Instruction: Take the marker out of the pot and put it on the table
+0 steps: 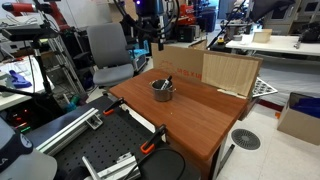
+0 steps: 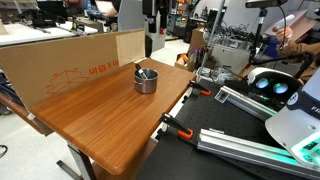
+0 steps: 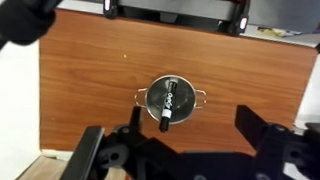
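Next, my gripper moves down toward the pot [image 3: 172, 100] and left in the wrist view, onto the marker's dark end [image 3: 164, 125], since that end sticks out over the pot's rim.
The small silver pot [image 3: 172, 100] stands on the reddish-brown table [image 3: 90, 70], near its far edge in both exterior views [image 1: 163, 90] [image 2: 146, 80]. The marker [image 3: 167, 104], dark with a whitish band, leans inside the pot with one end sticking over the rim; it also shows as a thin stick in an exterior view [image 2: 141, 70]. My gripper [image 3: 190, 135] is open and empty, high above the table. Its two dark fingers frame the lower part of the wrist view, with the pot between them. In an exterior view the gripper [image 1: 148, 35] hangs well above the pot.
A cardboard box [image 1: 185, 62] and a leaning wooden board [image 1: 230, 72] stand behind the pot; cardboard [image 2: 70, 65] lines that table edge. A black perforated bench [image 1: 110, 150] [image 2: 220, 140] with orange clamps [image 2: 180, 128] adjoins the table. A grey chair [image 1: 108, 50] stands beyond.
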Robot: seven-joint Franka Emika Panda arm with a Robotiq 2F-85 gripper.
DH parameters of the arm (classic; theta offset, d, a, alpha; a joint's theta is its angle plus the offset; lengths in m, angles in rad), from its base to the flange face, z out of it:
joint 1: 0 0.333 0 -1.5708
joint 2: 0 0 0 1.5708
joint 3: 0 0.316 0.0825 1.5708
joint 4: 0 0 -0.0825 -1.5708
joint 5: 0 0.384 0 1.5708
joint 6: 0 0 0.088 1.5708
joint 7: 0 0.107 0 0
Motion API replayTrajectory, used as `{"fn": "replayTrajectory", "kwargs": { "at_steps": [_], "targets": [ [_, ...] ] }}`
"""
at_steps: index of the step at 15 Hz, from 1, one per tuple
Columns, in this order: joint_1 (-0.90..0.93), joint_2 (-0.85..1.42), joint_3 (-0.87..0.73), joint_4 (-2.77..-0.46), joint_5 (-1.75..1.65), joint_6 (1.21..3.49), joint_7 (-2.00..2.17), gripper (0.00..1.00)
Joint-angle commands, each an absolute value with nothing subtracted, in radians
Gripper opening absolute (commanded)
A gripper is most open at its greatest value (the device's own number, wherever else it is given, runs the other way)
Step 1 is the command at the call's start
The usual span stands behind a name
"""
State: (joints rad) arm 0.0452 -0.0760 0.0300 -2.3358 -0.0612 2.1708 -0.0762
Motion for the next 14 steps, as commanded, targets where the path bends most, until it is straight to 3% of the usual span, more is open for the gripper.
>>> {"fn": "replayTrajectory", "kwargs": {
  "at_steps": [1,14],
  "targets": [
    [0.043,-0.012,0.035,-2.310,-0.095,2.224,-0.085,1.00],
    [0.051,0.289,0.027,-2.130,-0.160,2.190,-0.043,1.00]
  ]
}}
